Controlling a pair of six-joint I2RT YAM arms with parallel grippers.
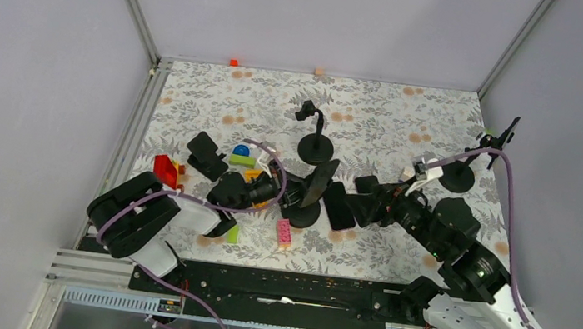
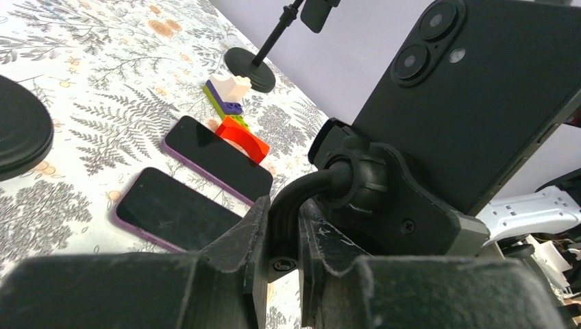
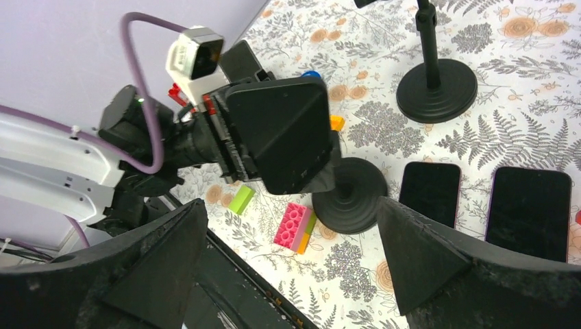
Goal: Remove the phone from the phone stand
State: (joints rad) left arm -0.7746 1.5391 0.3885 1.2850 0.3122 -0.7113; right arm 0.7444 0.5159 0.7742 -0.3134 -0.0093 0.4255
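My left gripper holds the phone stand's curved neck [image 2: 307,185], and next it needs to move slightly to the left in the top view and let go of it.
A black phone [image 2: 479,89] sits tilted in the clamp of a black phone stand [image 2: 370,199], its back cameras facing the left wrist view. It also shows in the top view [image 1: 320,181] and the right wrist view [image 3: 281,130]. The stand's round base [image 3: 349,195] rests on the floral table. My left gripper [image 2: 283,233] is shut on the stand's curved neck just below the clamp, and shows in the top view too [image 1: 278,190]. My right gripper [image 3: 291,253] is open and empty, facing the phone from the right [image 1: 348,198], a short way off.
Two purple-edged phones [image 3: 429,192] [image 3: 529,209] lie flat right of the base. A pink brick [image 3: 294,226] and a green brick [image 3: 241,200] lie in front of it. An empty stand [image 1: 315,146] is behind, another stand [image 1: 460,178] at far right. Coloured bricks [image 1: 166,170] lie left.
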